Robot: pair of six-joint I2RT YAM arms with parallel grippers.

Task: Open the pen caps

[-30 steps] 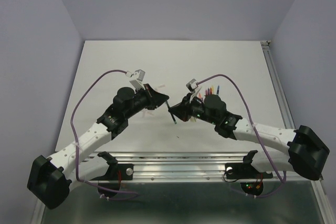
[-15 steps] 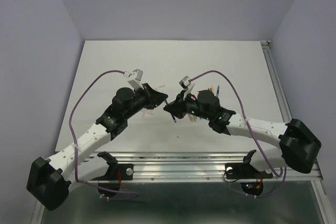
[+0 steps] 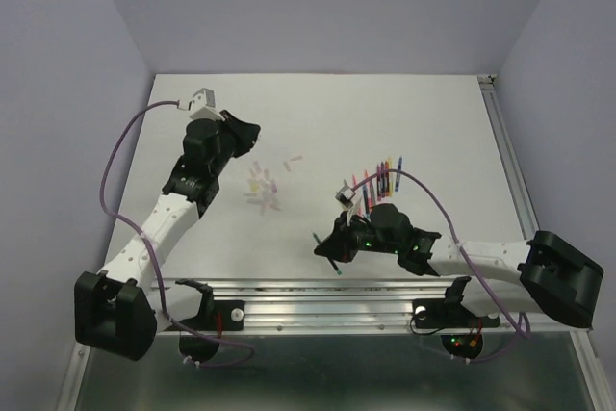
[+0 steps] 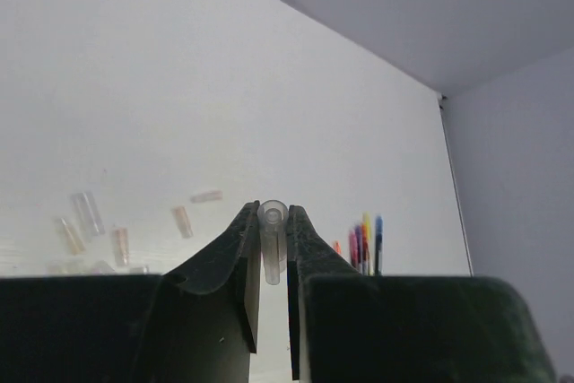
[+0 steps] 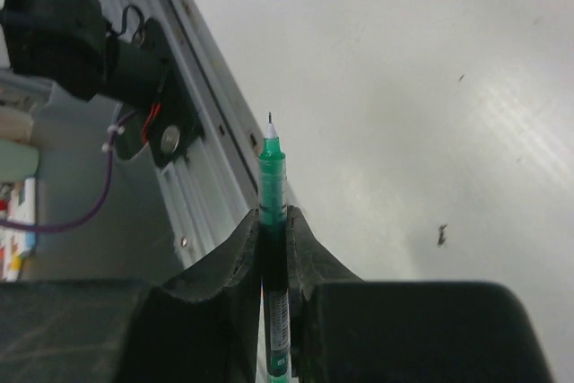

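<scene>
The right gripper carries the green pen down and away from my base to the table (image 3: 411,180) beside the row of coloured pens next.
My left gripper (image 4: 272,213) is shut on a clear pen cap (image 4: 272,244), its open end facing outward, held above the far left of the table (image 3: 239,132). My right gripper (image 5: 272,217) is shut on a green pen (image 5: 273,163) with its bare tip exposed, pointing away from the near rail; in the top view it is near the table's front edge (image 3: 327,247). Several loose pale caps (image 3: 265,185) lie on the table between the arms, also in the left wrist view (image 4: 90,213).
A row of several coloured pens (image 3: 380,178) lies right of centre, also in the left wrist view (image 4: 363,244). The aluminium rail (image 3: 327,291) runs along the near edge, close under my right gripper. Purple cables loop over both arms.
The two grippers were together at the centre; they have pulled apart. The left swung far left with the cap, the right drew back to the near edge with the uncapped green pen.
</scene>
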